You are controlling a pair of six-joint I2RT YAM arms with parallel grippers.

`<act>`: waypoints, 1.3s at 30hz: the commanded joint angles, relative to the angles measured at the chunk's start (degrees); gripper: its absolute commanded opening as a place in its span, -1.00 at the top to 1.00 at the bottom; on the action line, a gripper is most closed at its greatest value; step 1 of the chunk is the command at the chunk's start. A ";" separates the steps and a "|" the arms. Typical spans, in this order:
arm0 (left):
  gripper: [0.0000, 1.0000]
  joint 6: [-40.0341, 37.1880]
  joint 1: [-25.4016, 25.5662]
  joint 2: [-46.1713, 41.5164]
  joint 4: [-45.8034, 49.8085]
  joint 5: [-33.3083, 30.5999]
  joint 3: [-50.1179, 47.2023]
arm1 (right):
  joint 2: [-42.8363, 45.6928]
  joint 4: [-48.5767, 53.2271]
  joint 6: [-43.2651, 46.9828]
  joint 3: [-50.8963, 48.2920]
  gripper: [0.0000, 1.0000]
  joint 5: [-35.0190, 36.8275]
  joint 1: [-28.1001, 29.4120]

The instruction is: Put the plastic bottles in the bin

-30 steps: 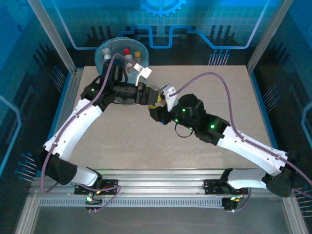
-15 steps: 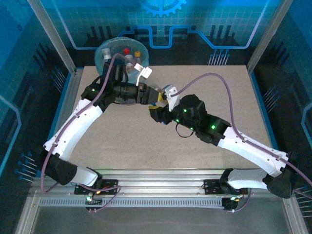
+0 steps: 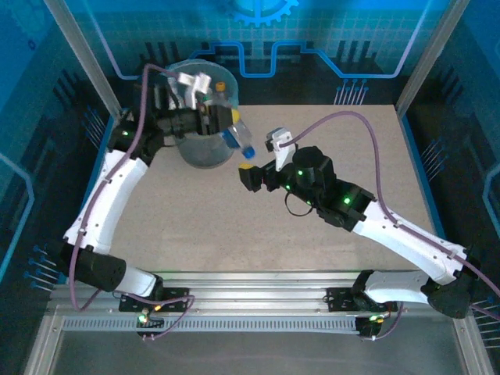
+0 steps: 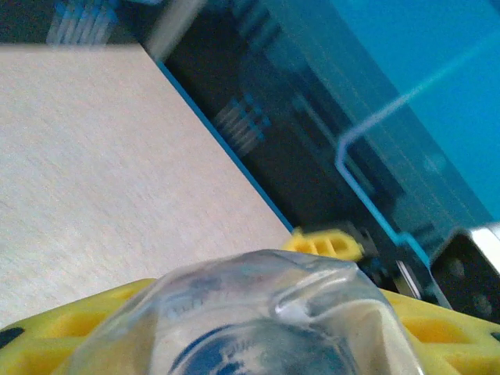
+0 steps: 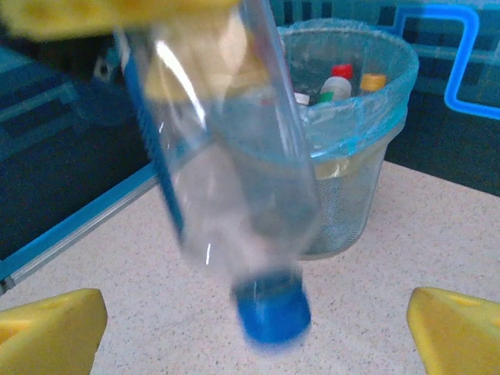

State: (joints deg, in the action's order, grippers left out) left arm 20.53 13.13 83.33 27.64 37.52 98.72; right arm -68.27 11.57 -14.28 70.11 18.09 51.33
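Note:
My left gripper swings outward over the bin's opening (image 3: 212,76) next, then moves down there to release the bottle. The bottle still hangs outside the bin's rim.
A clear plastic bottle (image 3: 237,134) with a blue cap (image 5: 271,313) hangs cap-down and tilted, just right of the bin (image 3: 199,152). My left gripper (image 3: 219,111) is shut on its upper end, and its yellow pads (image 4: 55,328) press the clear base (image 4: 258,312). My right gripper (image 3: 262,158) stands open, a little right of the bottle and apart from it. In the right wrist view its yellow fingertips (image 5: 51,328) spread wide on either side below the cap. The pale-blue bin (image 5: 355,203) holds other bottles, with a red cap (image 5: 341,72) and an orange cap (image 5: 373,80).
The bin stands at the table's far left corner, close to the blue back wall (image 3: 312,31) and the left frame post (image 3: 86,55). Speckled beige tabletop (image 3: 234,226) stretches in front of both arms.
The right gripper has opened and let go of the bottle. The left arm has swung up and back toward the bin, carrying the bottle with it.

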 commanded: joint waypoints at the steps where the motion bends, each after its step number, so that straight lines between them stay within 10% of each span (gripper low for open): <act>1: 0.69 -3.01 -2.99 1.81 0.61 -14.15 6.89 | -0.70 1.01 0.02 3.59 -1.00 3.61 -1.14; 14: 0.69 -14.14 -10.13 27.15 -2.08 -42.78 33.59 | -3.08 3.66 -5.04 6.25 -1.00 1.14 -1.57; 39: 0.23 -13.46 -10.66 49.65 3.68 -39.12 40.75 | -5.28 7.67 -8.64 6.84 -1.00 -1.56 -1.58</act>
State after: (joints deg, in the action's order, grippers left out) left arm 5.82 3.16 130.34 28.05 -3.77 138.30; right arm -73.12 18.65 -21.74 75.55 16.75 50.43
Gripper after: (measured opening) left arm 0.573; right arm 0.998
